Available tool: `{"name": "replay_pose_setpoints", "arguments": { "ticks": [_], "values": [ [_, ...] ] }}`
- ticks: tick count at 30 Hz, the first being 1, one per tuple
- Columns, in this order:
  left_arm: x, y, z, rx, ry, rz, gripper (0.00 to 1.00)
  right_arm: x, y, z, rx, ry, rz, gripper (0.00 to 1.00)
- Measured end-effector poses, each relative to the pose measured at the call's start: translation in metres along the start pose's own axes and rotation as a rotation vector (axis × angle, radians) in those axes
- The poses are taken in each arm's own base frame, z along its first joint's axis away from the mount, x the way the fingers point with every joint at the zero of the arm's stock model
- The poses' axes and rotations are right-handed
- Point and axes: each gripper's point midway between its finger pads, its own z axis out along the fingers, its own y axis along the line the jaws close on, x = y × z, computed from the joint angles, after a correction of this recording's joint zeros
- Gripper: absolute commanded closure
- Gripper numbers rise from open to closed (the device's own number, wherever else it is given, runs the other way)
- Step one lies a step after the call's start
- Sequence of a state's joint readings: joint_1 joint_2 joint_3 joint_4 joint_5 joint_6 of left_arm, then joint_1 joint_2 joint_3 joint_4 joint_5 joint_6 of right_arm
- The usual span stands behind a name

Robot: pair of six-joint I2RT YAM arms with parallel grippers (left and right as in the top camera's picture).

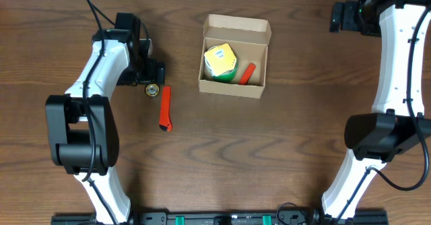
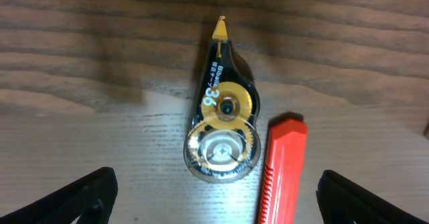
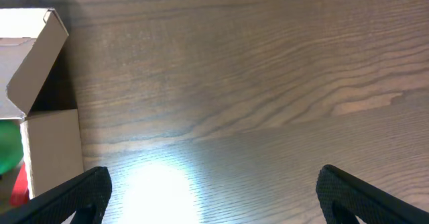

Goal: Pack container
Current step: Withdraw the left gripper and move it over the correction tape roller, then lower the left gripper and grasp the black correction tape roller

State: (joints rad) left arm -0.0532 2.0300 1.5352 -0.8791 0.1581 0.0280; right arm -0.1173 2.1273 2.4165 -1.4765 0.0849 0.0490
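Observation:
Next, my left gripper lowers over the clear tape dispenser's round body (image 2: 224, 127). It then narrows its fingers onto that alone, because the red knife (image 2: 281, 174) also lies between them.
The brown cardboard container (image 1: 234, 85) stands open at the table's upper middle, its flap lid raised at the back. Inside lie a yellow-green pack (image 1: 221, 60) and a small red item (image 1: 247, 73). A clear and black correction tape dispenser (image 2: 221, 127) lies on the table next to a red utility knife (image 2: 281, 174). My left gripper (image 2: 216, 204) is open and empty, its fingers either side of both, just above them; in the overhead view it (image 1: 152, 77) is beside the tape (image 1: 153, 89). My right gripper (image 3: 214, 197) is open and empty over bare table, right of the container (image 3: 50, 143).
The red knife (image 1: 165, 108) lies lengthwise left of the container, a hand's width away. My right arm (image 1: 397, 56) runs along the table's right side, its gripper (image 1: 342, 16) at the far right corner. The wooden table (image 1: 269, 151) stretches in front.

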Motion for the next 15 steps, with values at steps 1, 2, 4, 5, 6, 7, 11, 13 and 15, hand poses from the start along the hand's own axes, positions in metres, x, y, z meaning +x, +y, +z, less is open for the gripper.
{"name": "replay_pose_setpoints", "arguments": {
  "ticks": [1, 2, 4, 5, 6, 7, 11, 13, 15],
  "values": [
    [0.0, 0.0, 0.004, 0.0, 0.006, 0.0, 0.04, 0.0, 0.0, 0.0, 0.0, 0.0, 0.0, 0.01],
    [0.0, 0.001, 0.008, 0.0, 0.013, 0.001, 0.04, 0.0, 0.0, 0.0, 0.0, 0.0, 0.0, 0.01],
    [0.001, 0.002, 0.015, -0.001, 0.024, 0.0, 0.04, 0.0, 0.0, 0.0, 0.0, 0.0, 0.0, 0.01],
    [0.002, 0.002, 0.019, -0.001, 0.033, -0.001, 0.04, 0.0, 0.0, 0.0, 0.0, 0.0, 0.0, 0.01],
    [0.003, 0.002, 0.023, -0.002, 0.043, -0.001, 0.04, 0.0, 0.0, 0.0, 0.0, 0.0, 0.0, 0.01],
    [0.004, 0.003, 0.026, -0.002, 0.052, -0.002, 0.04, 0.0, 0.0, 0.0, 0.0, 0.0, 0.0, 0.01],
    [0.007, 0.004, 0.038, -0.003, 0.076, -0.004, 0.04, 0.0, 0.0, 0.0, 0.0, 0.0, 0.0, 0.01],
    [0.006, 0.003, 0.04, 0.004, 0.075, -0.005, 0.04, 0.0, 0.0, 0.0, 0.0, 0.0, 0.0, 0.01],
    [0.004, 0.003, 0.04, 0.005, 0.067, -0.003, 0.02, 0.0, 0.0, 0.0, 0.0, 0.0, 0.0, 0.01]
  ]
}}
